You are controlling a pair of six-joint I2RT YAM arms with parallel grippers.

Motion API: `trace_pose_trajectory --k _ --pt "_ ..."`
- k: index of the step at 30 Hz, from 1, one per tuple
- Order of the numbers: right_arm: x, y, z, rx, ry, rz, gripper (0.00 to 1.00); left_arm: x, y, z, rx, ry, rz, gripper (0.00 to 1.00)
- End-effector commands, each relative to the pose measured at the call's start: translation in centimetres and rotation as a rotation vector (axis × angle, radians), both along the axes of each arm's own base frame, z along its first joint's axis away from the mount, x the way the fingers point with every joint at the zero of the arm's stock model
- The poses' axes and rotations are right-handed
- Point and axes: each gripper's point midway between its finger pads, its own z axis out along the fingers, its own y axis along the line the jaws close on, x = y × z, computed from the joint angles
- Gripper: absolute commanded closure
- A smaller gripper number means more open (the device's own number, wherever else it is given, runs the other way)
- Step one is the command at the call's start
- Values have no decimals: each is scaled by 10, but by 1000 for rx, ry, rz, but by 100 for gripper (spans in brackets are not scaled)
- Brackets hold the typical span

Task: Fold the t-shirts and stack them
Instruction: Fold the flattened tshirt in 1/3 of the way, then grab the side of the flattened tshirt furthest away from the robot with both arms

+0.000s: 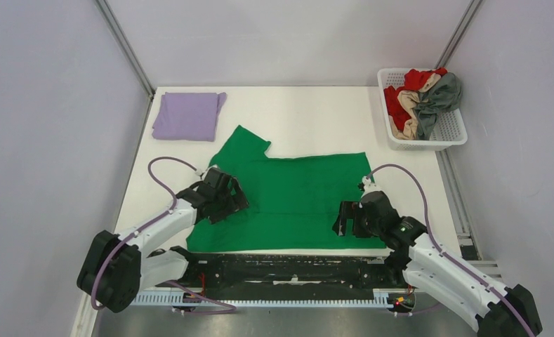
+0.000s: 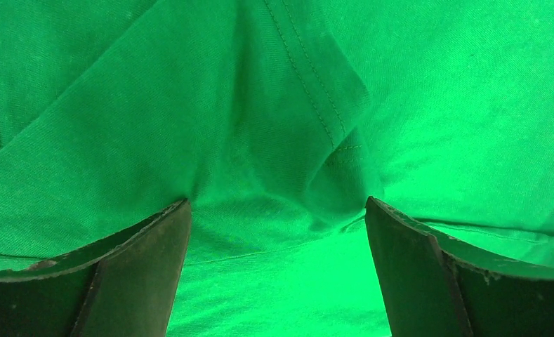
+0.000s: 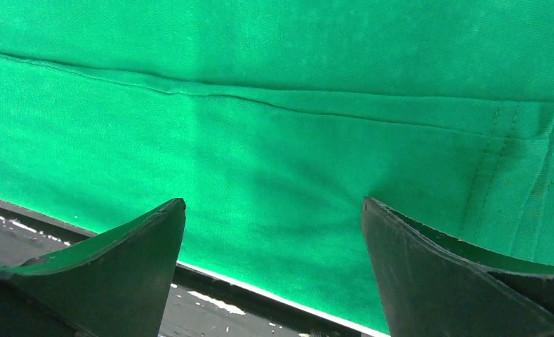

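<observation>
I will move my left gripper outward across the green t-shirt (image 1: 295, 196) to the far sleeve's tip (image 1: 241, 130) and close there, because that sleeve still sticks out past the body of the t-shirt.
A bright green t-shirt (image 1: 295, 196) lies spread on the white table, one sleeve pointing to the far left. My left gripper (image 1: 226, 200) is open just above its near left part, where a hemmed fold bunches up (image 2: 309, 140). My right gripper (image 1: 344, 219) is open over the shirt's near right corner (image 3: 316, 210), close to the table's near edge. A folded lavender t-shirt (image 1: 187, 115) lies at the far left corner. Red, beige and dark grey t-shirts (image 1: 421, 98) are heaped in the basket.
The white lattice basket (image 1: 451, 133) stands at the far right corner. A black rail (image 1: 295, 267) runs along the table's near edge, seen in the right wrist view (image 3: 119, 309) below the shirt's hem. Grey walls enclose the table.
</observation>
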Motion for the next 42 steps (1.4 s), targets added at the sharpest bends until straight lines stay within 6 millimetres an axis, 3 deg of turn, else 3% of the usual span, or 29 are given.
trace_pose_trajectory --k 1,3,6,9,13,18,20,23,28,32,34,37,42 --pt "-49 -15 -28 -35 227 -33 2 -13 20 -3 88 44 30 0" --pt "-17 -10 -3 -26 95 -70 2 -4 17 10 85 10 11 0" --pt "31 -7 51 -36 -110 -123 2 14 13 41 88 -62 -6 0" --pt "65 -5 93 -34 -261 -166 2 33 10 74 87 -144 -4 0" --pt "98 -9 122 -38 -414 -244 2 68 14 109 147 -240 29 0" --pt "138 -27 151 -138 -557 -363 2 125 12 131 209 -239 27 0" --pt "154 -32 152 -178 -551 -380 2 152 8 134 241 -245 20 0" --pt "178 -34 135 -157 -464 -355 2 189 13 129 293 -233 39 0" --pt "206 -40 98 -150 -322 -329 2 252 22 98 308 -164 31 0" --pt "217 -46 85 -189 -295 -330 2 299 27 71 312 -127 16 1" --pt "219 -51 80 -213 -288 -341 2 319 22 61 269 -123 -26 7" --pt "220 -60 75 -241 -286 -366 2 339 19 38 256 -101 -64 14" --pt "219 -64 65 -256 -263 -366 2 351 19 11 285 -63 -118 31"
